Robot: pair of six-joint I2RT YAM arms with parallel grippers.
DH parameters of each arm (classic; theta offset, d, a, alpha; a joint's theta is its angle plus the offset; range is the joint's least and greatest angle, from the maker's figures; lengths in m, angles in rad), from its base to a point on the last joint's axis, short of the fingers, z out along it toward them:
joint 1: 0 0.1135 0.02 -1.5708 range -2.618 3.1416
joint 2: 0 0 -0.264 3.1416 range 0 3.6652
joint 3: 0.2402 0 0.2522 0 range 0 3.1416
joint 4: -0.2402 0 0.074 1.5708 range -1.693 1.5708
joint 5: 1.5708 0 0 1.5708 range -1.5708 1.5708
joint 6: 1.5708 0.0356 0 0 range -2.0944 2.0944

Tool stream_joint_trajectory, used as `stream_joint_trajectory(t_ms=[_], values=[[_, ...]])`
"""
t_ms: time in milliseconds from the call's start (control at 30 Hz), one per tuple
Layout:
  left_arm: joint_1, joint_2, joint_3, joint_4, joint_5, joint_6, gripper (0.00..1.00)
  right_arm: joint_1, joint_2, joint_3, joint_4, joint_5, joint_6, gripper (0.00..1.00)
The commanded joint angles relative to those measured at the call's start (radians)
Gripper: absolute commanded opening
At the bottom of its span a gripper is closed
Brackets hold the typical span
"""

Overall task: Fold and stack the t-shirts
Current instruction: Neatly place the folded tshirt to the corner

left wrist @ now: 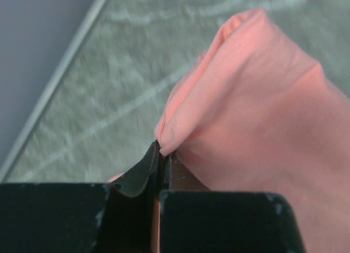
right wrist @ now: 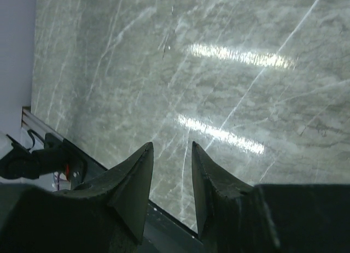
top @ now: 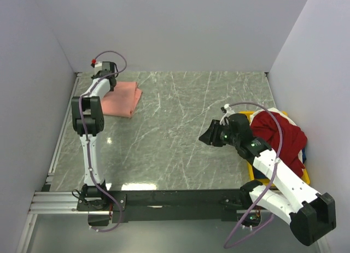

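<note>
My left gripper should slide outward and to its left in the top view toward the far table corner (top: 83,78) and release the pink t-shirt's fold where bare marble shows.
A folded salmon-pink t-shirt (top: 123,100) lies at the far left of the table. My left gripper (top: 109,82) is down at its far edge, shut on a pinched fold of the pink t-shirt (left wrist: 246,105), with the cloth held between the closed fingers (left wrist: 143,168). A deep red t-shirt (top: 279,135) is heaped in the yellow bin (top: 302,174) at the right, with a bit of dark blue cloth under it. My right gripper (top: 209,136) hovers over bare table left of the bin, open, with nothing between its fingers (right wrist: 136,176).
The marble tabletop (top: 180,133) is enclosed by grey walls at the back and on both sides. A black rail (top: 164,198) runs along the near edge between the arm bases. The right wrist view looks down at the table (right wrist: 219,72) and that rail.
</note>
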State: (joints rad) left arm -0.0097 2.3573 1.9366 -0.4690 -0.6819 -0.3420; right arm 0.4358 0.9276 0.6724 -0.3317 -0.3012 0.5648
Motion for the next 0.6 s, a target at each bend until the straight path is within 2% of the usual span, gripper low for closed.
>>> stream_joint_trajectory(t_ms=[0, 167, 400, 567], values=[[0.043, 0.059, 0.125, 0.125, -0.027, 0.129, 0.0, -0.002, -0.024, -0.048, 0.022, -0.056, -0.026, 0.41], [0.077, 0.151, 0.232, 0.174, -0.051, 0.17, 0.0, 0.0, -0.009, -0.053, 0.01, -0.012, -0.043, 0.41], [0.128, 0.163, 0.24, 0.245, -0.044, 0.17, 0.0, 0.0, 0.033, -0.057, 0.034, -0.004, -0.045, 0.41], [0.148, 0.184, 0.297, 0.211, -0.05, 0.144, 0.0, 0.0, 0.05, -0.06, 0.046, -0.006, -0.046, 0.41]])
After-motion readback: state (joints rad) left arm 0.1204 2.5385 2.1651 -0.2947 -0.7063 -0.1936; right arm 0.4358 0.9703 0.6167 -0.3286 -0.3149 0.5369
